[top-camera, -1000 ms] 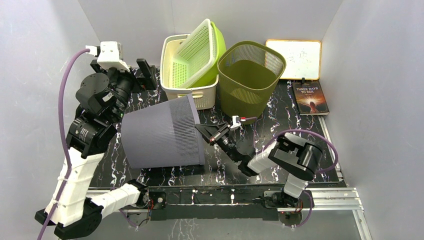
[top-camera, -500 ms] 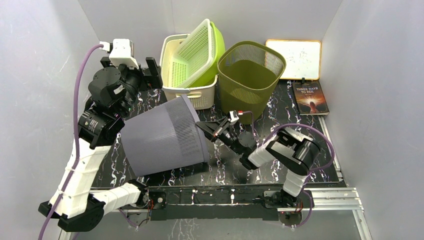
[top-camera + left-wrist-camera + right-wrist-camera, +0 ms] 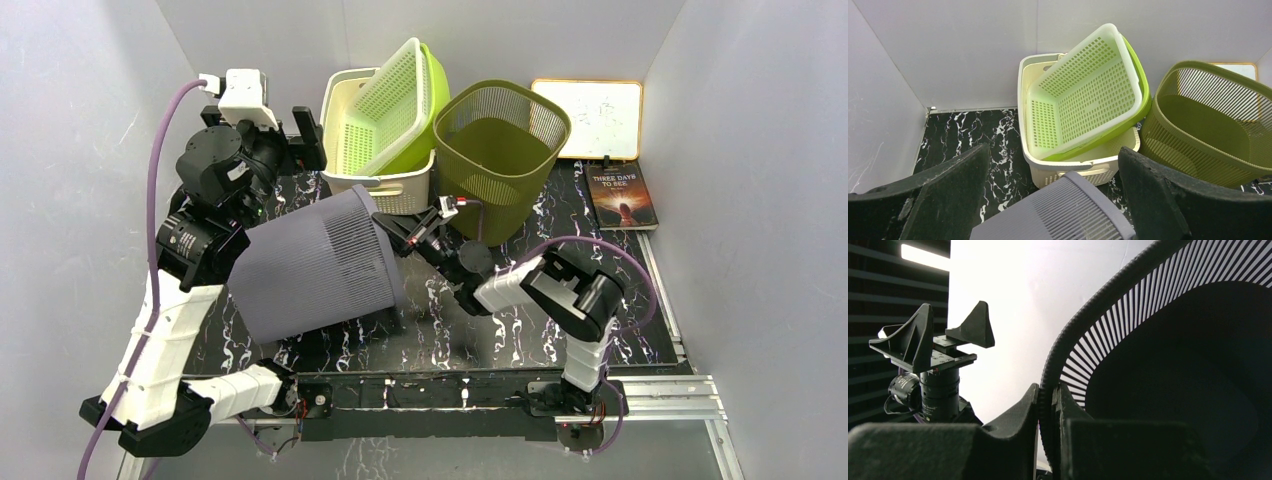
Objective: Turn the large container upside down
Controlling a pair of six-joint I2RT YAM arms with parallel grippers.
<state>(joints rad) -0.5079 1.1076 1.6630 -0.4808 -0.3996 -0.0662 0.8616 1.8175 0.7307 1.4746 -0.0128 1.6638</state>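
I will next swing my right gripper down and to the right in the top view and let go of the bin's rim at the bare marble, because the bin's open end faces sideways.
The large container is a grey ribbed bin (image 3: 310, 265) lying tilted on its side on the black marble table (image 3: 620, 300), its open end facing right and raised. My right gripper (image 3: 385, 228) is shut on the bin's rim. In the right wrist view its jaws (image 3: 1048, 395) pinch the dark rim (image 3: 1083, 320), one finger inside and one outside. My left gripper (image 3: 285, 150) is open, above the bin's upper back side. In the left wrist view the bin (image 3: 1063, 210) lies below and between the spread fingers (image 3: 948, 190), apart from them.
A cream basket (image 3: 345, 175) holding a lime basket and a tilted cream perforated basket stands just behind the bin. An olive mesh bin (image 3: 500, 150) stands to its right, close to the right arm. A whiteboard (image 3: 590, 115) and a book (image 3: 622, 195) lie at the back right.
My right gripper has moved up and left with the rim, lifting the bin's open end. My left gripper has sunk slightly and shifted right, toward the back.
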